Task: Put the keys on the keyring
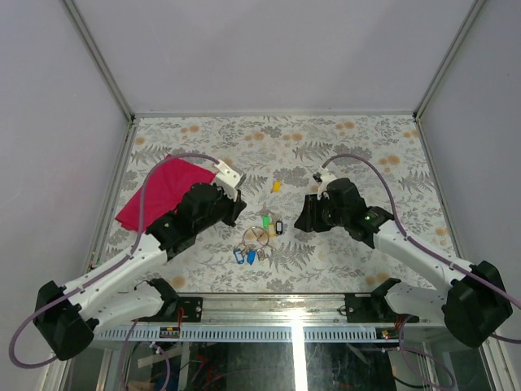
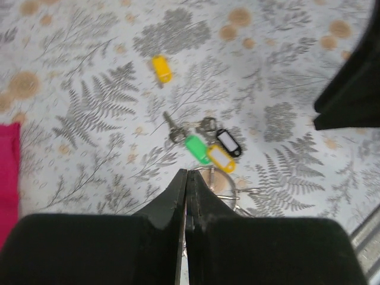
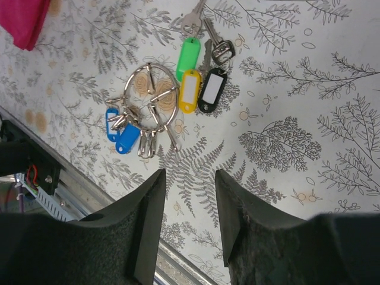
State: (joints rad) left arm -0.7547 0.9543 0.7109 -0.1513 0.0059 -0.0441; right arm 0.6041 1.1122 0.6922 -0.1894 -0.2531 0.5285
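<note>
I should next lower my right gripper back toward the silver keyring point(image 3: 126, 94), onto the thin piece sticking out of its side.
The keyring point(image 3: 126, 94) is a silver wire loop lying on the leaf-patterned table, with blue tags point(image 3: 122, 133) and several empty metal clips on its near side. Keys with green point(image 3: 189, 58), yellow point(image 3: 189, 90) and black point(image 3: 211, 89) tags lie just beyond it. A lone yellow-tagged key point(image 1: 276, 186) lies farther back and also shows in the left wrist view point(image 2: 161, 68). My left gripper point(image 1: 236, 208) is shut and empty, its tips point(image 2: 186, 172) just left of the ring point(image 2: 228, 181), whose near part it hides. My right gripper point(image 3: 190, 173) is open and empty, right of the cluster point(image 1: 260, 234).
A red cloth point(image 1: 163, 191) lies at the back left, under the left arm. The table's front rail point(image 1: 293, 303) runs just near the keys. Grey walls close in the sides and back.
</note>
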